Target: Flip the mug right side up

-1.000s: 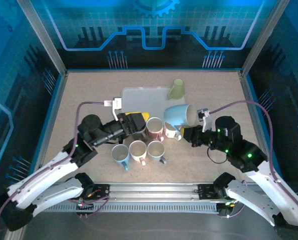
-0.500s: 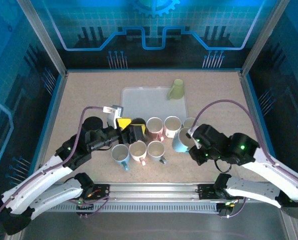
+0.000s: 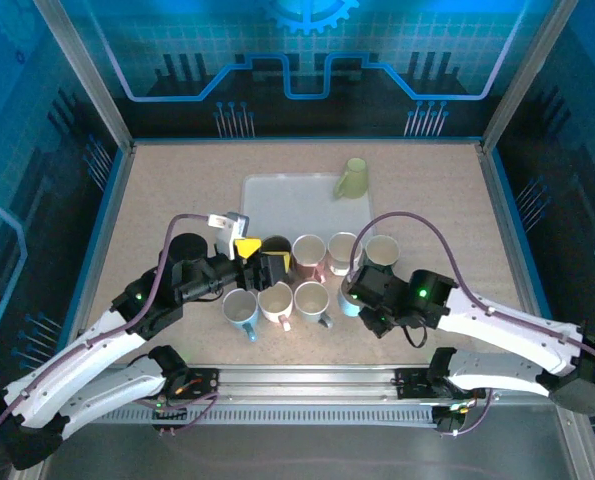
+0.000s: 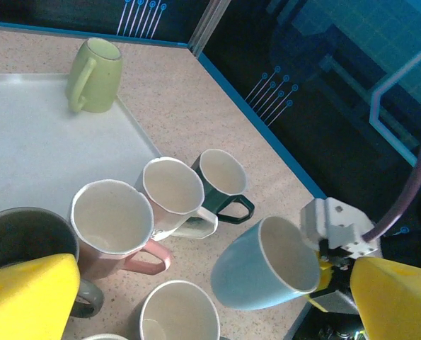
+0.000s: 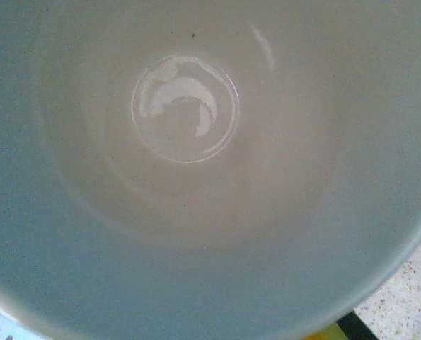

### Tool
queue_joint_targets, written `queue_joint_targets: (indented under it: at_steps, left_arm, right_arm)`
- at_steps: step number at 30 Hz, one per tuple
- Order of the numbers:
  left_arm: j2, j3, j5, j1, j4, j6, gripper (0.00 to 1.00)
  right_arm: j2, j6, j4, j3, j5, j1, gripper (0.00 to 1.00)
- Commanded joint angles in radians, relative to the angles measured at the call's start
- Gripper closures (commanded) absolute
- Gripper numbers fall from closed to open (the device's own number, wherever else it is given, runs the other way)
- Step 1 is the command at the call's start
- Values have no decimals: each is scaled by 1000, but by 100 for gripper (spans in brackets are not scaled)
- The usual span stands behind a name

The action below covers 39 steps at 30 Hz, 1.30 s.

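The tabletop beside the nearest front mug is bare. I should bring my right gripper toward that mug and down, and let go of the light blue mug (image 3: 350,299).
A light blue mug (image 3: 350,299) hangs tilted just above the table, right of the mug cluster, with its mouth facing up and to the right (image 4: 263,268). My right gripper (image 3: 365,297) is shut on its handle. In the right wrist view I look straight into the pale inside of the mug (image 5: 185,106). I cannot tell whether its base touches the table. My left gripper (image 3: 261,262) stands open over a grey mug (image 4: 15,230), its yellow fingers (image 4: 26,294) wide apart and holding nothing.
A green mug (image 3: 353,178) stands base up at the far right corner of the white tray (image 3: 282,198). Pink (image 3: 308,254), white (image 3: 344,249) and dark green (image 3: 381,249) mugs stand upright in a row, with three more mugs (image 3: 275,300) in front.
The right arm has carried the blue mug down and toward the near edge, from above the tray corner to beside the cluster, swinging its mouth round. The left gripper drew back slightly.
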Motion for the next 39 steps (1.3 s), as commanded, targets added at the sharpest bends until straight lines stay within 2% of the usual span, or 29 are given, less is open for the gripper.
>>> queue_joint_targets:
  at_steps: [1, 5, 18, 24, 39]
  left_arm:
    - [-6, 5, -7, 2, -10, 32, 1]
    - [-7, -8, -6, 2, 0, 28, 1]
    - [5, -17, -6, 2, 12, 30, 1]
    - [4, -19, -6, 2, 9, 31, 1]
    - [7, -23, 0, 1, 6, 30, 1]
  right_arm:
    - [19, 27, 129, -27, 40, 9, 100]
    - [57, 36, 195, -96, 14, 6, 100]
    - [139, 49, 262, -139, -10, 6, 100]
    - [165, 65, 259, -138, 15, 19, 93]
    - [165, 91, 245, -138, 10, 43, 62]
